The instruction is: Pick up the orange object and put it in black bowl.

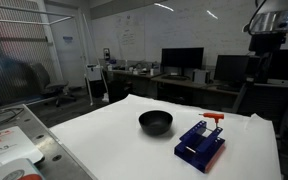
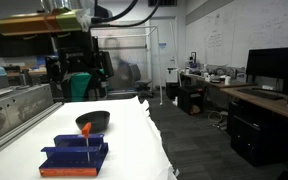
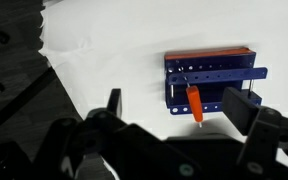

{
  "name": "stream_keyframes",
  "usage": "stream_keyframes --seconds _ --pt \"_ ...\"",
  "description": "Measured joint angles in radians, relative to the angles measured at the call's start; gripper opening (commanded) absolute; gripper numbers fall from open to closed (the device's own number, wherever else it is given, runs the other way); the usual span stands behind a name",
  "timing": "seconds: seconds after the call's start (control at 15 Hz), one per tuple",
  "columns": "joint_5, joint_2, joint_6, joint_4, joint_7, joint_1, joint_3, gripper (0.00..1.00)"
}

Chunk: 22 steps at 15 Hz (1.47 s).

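The orange object's top bar (image 1: 213, 116) sticks up clear above the blue block (image 1: 200, 147), so my open gripper will move down toward the block next until its fingers are on both sides of the bar.
The orange object, a small T-shaped peg (image 1: 215, 119), stands upright in a blue rectangular block (image 1: 200, 147) on the white table. It also shows in an exterior view (image 2: 86, 129) and in the wrist view (image 3: 195, 102). The glossy black bowl (image 1: 155, 122) sits on the table beside the block, apart from it, and shows behind the block in an exterior view (image 2: 94, 120). It is out of the wrist view. My gripper (image 3: 177, 106) hangs high above the block, open and empty, with the peg between its fingers in the wrist view. It shows in both exterior views (image 1: 267, 38) (image 2: 76, 80).
The white table top (image 1: 114, 140) ends in a front edge close to the block. A grey metal surface with red-and-white items (image 1: 9, 145) adjoins the table. Desks with monitors (image 1: 182, 58) stand behind.
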Motion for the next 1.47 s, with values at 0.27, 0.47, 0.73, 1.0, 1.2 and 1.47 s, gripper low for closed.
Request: stream_keyframes --seconds 0.27,0.47,0.73,1.0,1.2,1.47 --pt "-0.033 0.230 0.001 0.125 0.013 0.018 0.047 1.00" --pt "-0.017 0.390 0.003 0.217 -0.022 0.031 0.045 1.00" --pt "0.066 0.528 -0.002 0.291 -0.076 0.030 0.037 0.75" --pt "0.130 0.580 -0.003 0.308 -0.112 0.030 0.035 0.49" --pt "0.135 0.583 -0.024 0.309 -0.115 0.030 0.035 0.27" --pt "0.135 0.581 -0.047 0.314 -0.114 0.029 0.033 0.04"
